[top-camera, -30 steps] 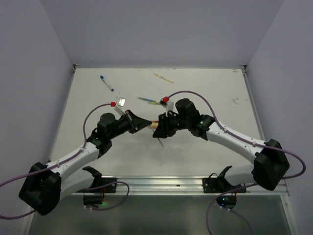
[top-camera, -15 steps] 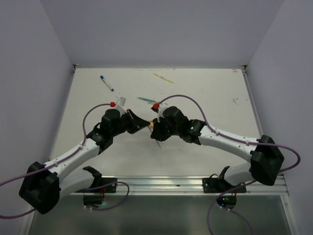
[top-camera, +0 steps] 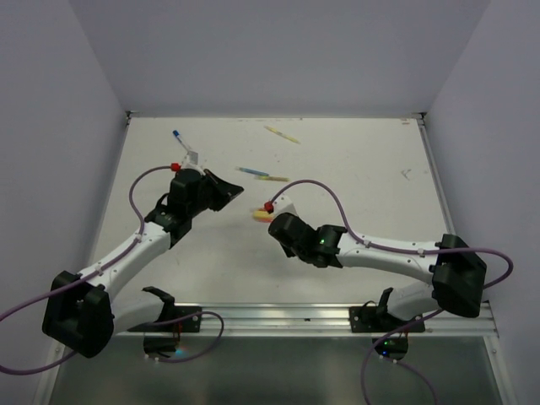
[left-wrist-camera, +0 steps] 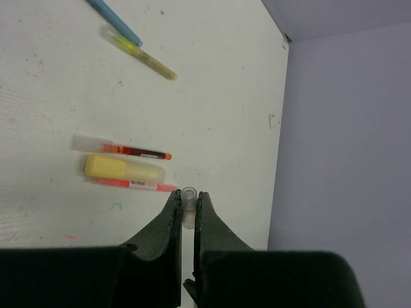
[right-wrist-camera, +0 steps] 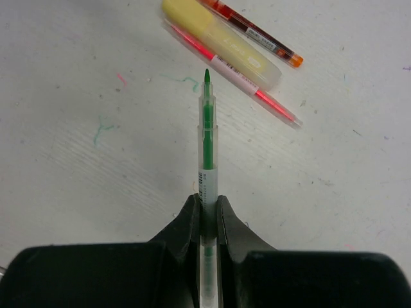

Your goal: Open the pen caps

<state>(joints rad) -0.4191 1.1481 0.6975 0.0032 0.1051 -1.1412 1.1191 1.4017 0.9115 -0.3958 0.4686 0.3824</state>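
Observation:
My right gripper is holding the green pen and will next swing outward to its right in the top view, then lower and release it on empty tabletop.
My left gripper (left-wrist-camera: 187, 195) is shut on a small clear pen cap (left-wrist-camera: 187, 215) and holds it above the table. In the top view this gripper (top-camera: 233, 187) sits left of centre. My right gripper (right-wrist-camera: 207, 200) is shut on a clear pen with green ink (right-wrist-camera: 207, 141), whose bare green tip (right-wrist-camera: 207, 76) points forward. From above, the right gripper (top-camera: 272, 221) is near the middle. Just past the tip lie a yellow highlighter (right-wrist-camera: 221, 45), a pink pen (right-wrist-camera: 239, 82) and a red-orange pen (right-wrist-camera: 255, 33) with a clear cap (left-wrist-camera: 87, 143).
A blue-and-white pen (top-camera: 184, 142) lies at the back left. Near the back edge is a yellow pen (top-camera: 283, 134). A blue pen (left-wrist-camera: 115, 19) and a yellow-green pen (left-wrist-camera: 146, 58) lie end to end behind the centre. The purple side wall (left-wrist-camera: 347, 128) stands at the table's right edge.
The two grippers, tip to tip a second ago, have pulled apart. The left went back and left with the cap. The right closed on the pen and drew toward the near edge.

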